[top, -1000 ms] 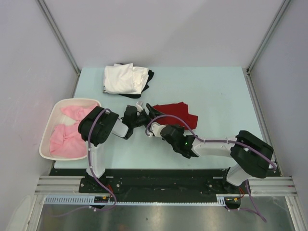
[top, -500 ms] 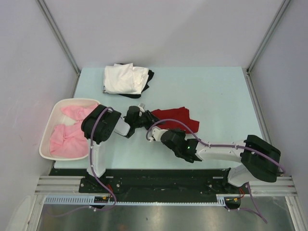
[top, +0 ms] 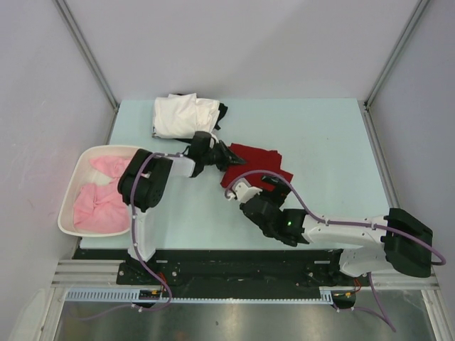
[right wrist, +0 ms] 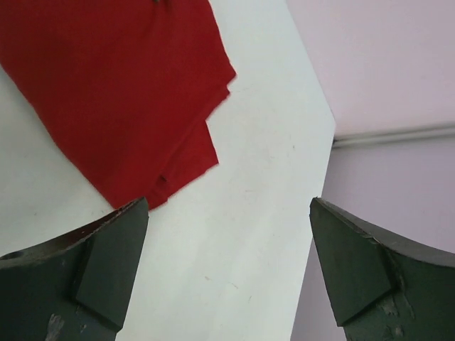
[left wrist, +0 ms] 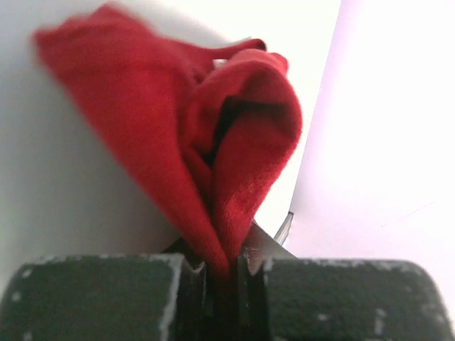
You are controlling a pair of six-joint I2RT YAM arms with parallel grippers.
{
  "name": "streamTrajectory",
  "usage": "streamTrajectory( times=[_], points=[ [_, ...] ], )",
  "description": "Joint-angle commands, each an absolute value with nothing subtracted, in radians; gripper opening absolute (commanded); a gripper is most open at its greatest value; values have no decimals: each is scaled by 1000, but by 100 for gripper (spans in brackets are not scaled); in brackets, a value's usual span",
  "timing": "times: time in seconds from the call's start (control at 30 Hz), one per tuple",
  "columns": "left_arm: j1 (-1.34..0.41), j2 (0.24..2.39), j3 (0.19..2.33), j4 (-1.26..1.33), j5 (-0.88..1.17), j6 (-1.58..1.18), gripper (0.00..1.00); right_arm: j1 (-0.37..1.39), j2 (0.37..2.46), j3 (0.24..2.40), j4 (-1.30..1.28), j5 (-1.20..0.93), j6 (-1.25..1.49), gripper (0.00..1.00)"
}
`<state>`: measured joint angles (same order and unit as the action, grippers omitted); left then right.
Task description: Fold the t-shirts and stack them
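The red shirt goes up and outward with my left gripper onto the folded white t-shirt (top: 183, 116) next for release, as the stack already lies there.
The dark red t-shirt (top: 257, 159) lies folded on the table's middle. My left gripper (top: 217, 153) is shut on its left edge; in the left wrist view the red cloth (left wrist: 178, 121) bunches up out of the closed jaws of that gripper (left wrist: 226, 273). My right gripper (top: 240, 188) stands open just in front of the shirt's near edge, holding nothing. The right wrist view shows the red shirt's corner (right wrist: 121, 85) flat on the table, beyond the spread fingers of the right gripper (right wrist: 227, 234). A folded white t-shirt (top: 183, 116) lies on a black one (top: 222, 111) at the back left.
A white basket (top: 70, 197) at the left table edge holds pink t-shirts (top: 99, 202). The pale green table (top: 327, 149) ends at grey walls on both sides. The right arm's cable loops over the shirt's near edge.
My left gripper has shut on the red shirt's left edge and drawn it a little toward the back. The right gripper has opened, let go of the shirt and risen.
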<state>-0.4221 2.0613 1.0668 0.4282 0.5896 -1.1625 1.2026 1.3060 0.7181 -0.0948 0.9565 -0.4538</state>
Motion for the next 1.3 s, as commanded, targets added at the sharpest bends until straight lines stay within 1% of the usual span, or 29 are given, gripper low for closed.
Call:
streamTrajectory(
  times=[0.0, 0.07, 0.13, 0.17, 0.2, 0.23, 0.27, 0.3, 0.37, 0.4, 0.43, 0.5, 0.57, 0.9, 1.17, 1.27],
  points=[
    [-367, 2011, 1305, 247, 639, -979, 0, 1190, 1264, 729, -18, 1118, -318, 100],
    [-351, 2040, 1386, 195, 698, -927, 0, 1175, 1267, 729, -28, 1103, -273, 100],
    [-328, 2092, 1530, 131, 730, -847, 0, 1164, 1279, 727, -34, 1092, -217, 100],
    [-319, 2130, 1593, 4, 726, -809, 0, 1146, 1287, 727, -38, 1086, -203, 100],
    [-305, 2149, 1705, -68, 727, -775, 0, 1137, 1293, 727, -32, 1088, -186, 100],
    [-295, 2169, 1762, -166, 729, -722, 0, 1128, 1301, 729, -28, 1095, -160, 100],
    [-285, 2218, 1823, -216, 736, -703, 0, 1118, 1313, 729, -26, 1085, -150, 100],
    [-267, 2245, 1948, -262, 753, -687, 0, 1105, 1316, 729, -22, 1075, -135, 100],
    [-252, 2328, 2082, -407, 765, -635, 0, 1098, 1324, 729, -23, 1043, -92, 100],
    [-239, 2353, 2214, -457, 761, -617, 0, 1092, 1328, 729, -18, 1025, -81, 100],
    [-230, 2380, 2274, -527, 768, -589, 0, 1091, 1333, 730, -14, 1017, -69, 100],
    [-203, 2442, 2395, -577, 782, -584, 0, 1085, 1350, 729, -11, 991, -61, 100],
    [-180, 2457, 2399, -555, 808, -609, 0, 1083, 1364, 729, 27, 988, -64, 100],
    [-65, 2424, 2390, -548, 893, -594, 0, 1086, 1440, 729, 46, 925, -32, 100],
    [-15, 2359, 2378, -519, 936, -597, 0, 1118, 1474, 732, 72, 917, -26, 100],
    [-5, 2338, 2362, -464, 963, -639, 0, 1132, 1489, 738, 66, 933, -28, 100]
  ],
)
